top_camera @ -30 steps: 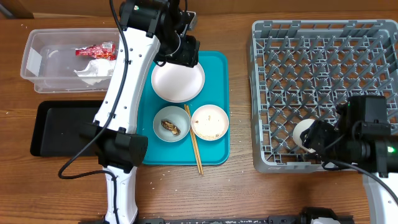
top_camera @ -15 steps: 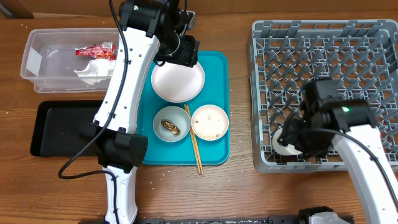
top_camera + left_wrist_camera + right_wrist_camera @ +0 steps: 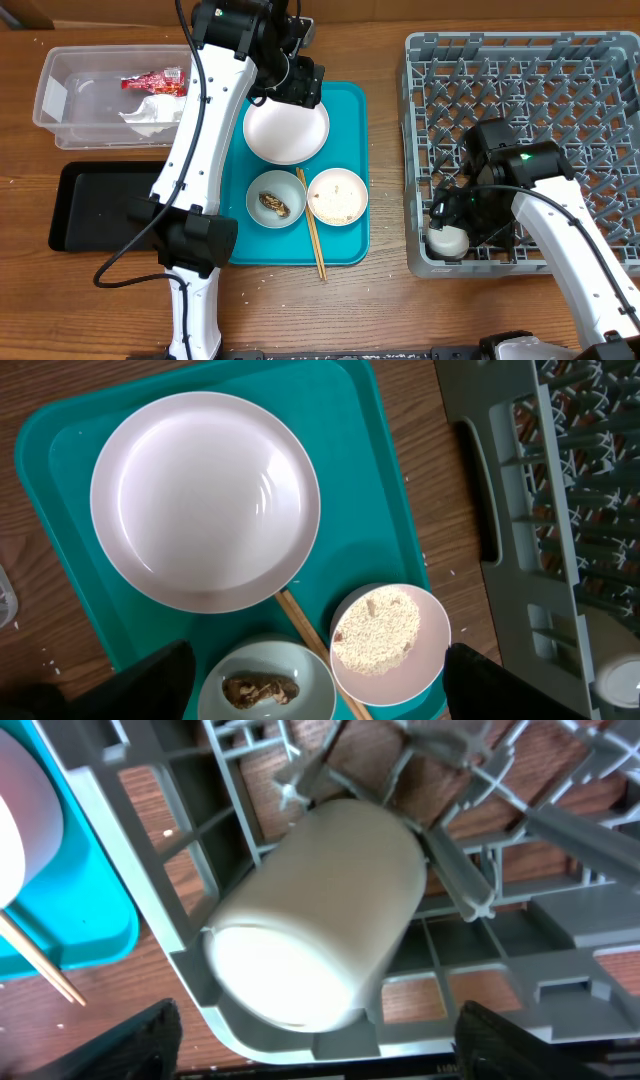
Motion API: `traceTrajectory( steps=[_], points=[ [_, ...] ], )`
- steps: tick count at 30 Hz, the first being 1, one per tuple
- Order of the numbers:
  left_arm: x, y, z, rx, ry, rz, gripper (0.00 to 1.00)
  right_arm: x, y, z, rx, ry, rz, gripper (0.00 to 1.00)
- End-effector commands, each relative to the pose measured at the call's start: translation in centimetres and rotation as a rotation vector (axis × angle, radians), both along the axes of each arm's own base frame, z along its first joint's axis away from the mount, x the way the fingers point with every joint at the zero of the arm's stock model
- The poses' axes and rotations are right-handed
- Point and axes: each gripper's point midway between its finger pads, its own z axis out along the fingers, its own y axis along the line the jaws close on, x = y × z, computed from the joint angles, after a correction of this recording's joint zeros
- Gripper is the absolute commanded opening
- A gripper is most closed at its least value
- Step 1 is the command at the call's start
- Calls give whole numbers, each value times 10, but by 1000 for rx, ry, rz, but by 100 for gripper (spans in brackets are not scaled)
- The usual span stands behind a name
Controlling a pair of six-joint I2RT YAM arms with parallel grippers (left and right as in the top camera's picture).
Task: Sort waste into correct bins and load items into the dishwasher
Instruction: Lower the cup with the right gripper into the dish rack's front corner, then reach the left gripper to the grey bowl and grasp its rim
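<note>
The left gripper moves back and down onto the bowl's rim beside the chopsticks next, since the blue-grey bowl (image 3: 275, 199) still holds the brown lump.
The small white cup (image 3: 448, 240) stands upside down in the front-left corner of the grey dish rack (image 3: 520, 60). My right gripper (image 3: 456, 218) hovers just over it, open; in the right wrist view the cup (image 3: 315, 920) rests against the rack wall (image 3: 150, 850), clear of my fingers (image 3: 325, 1050). My left gripper (image 3: 300, 85) is open and empty above the round plate (image 3: 286, 131). The blue-grey bowl (image 3: 275, 199) holds the brown lump (image 3: 258, 690). The pinkish bowl (image 3: 337, 196) holds rice. The chopsticks (image 3: 312, 225) lie between the bowls.
Plate and bowls sit on the teal tray (image 3: 345, 110). The clear tub (image 3: 60, 95) at far left holds the red-and-white wrapper (image 3: 155, 82) and the napkin (image 3: 148, 118). The black tray (image 3: 95, 205) lies in front of it. A few rice grains dot the wooden table.
My right gripper has moved left along the rack's front row, and the cup has gone with it into the front-left corner. The left arm has barely moved.
</note>
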Motion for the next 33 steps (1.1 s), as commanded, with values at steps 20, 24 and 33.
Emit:
traceTrajectory(
  steps=[20,24,33],
  points=[
    [-55,44,88,-38,-77,218,78,67,40,130,122,-410,108,92],
    [-73,55,59,83,12,341,77,67,28,126,58,-404,92,93],
    [-107,15,-40,193,230,283,72,71,28,128,55,-422,95,93]
  ],
)
